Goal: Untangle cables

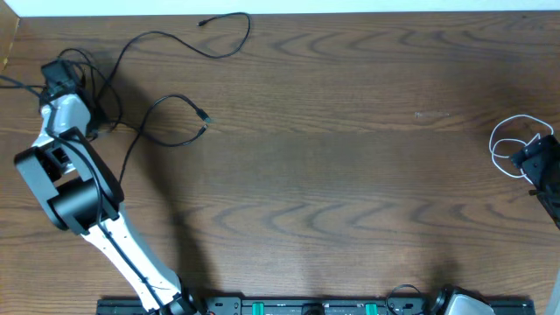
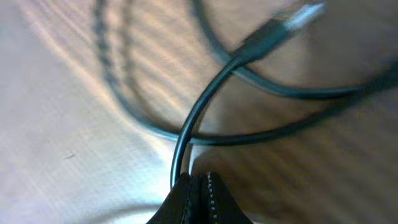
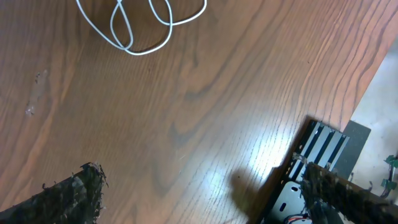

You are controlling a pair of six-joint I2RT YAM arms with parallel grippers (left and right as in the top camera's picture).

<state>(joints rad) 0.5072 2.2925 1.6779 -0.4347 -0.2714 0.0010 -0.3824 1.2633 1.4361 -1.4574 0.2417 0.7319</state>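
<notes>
The black cable's plug end already lies past a crossing piece of cable, so the left gripper should next lift and pull back over the tabletop beside the cable loops to let go of the black cable.
Black cables [image 1: 166, 101] lie in loops at the far left of the table, with one plug end [image 1: 203, 116] near the middle-left and another [image 1: 203, 22] near the far edge. My left gripper [image 1: 59, 77] is at the far left, shut on a black cable [image 2: 186, 134] that rises from its fingertips [image 2: 198, 182]; more black cable and a plug [image 2: 283, 28] lie just beyond. The white cable [image 1: 512, 144] lies coiled at the right edge, also in the right wrist view [image 3: 140, 28]. My right gripper [image 1: 534, 157] is beside it, open and empty [image 3: 205, 186].
The table's far edge [image 1: 350, 10] runs along the top. A black rail with the arm bases [image 1: 315, 306] runs along the front edge, also seen in the right wrist view [image 3: 311, 168]. Wood tabletop [image 1: 350, 175] spans the middle.
</notes>
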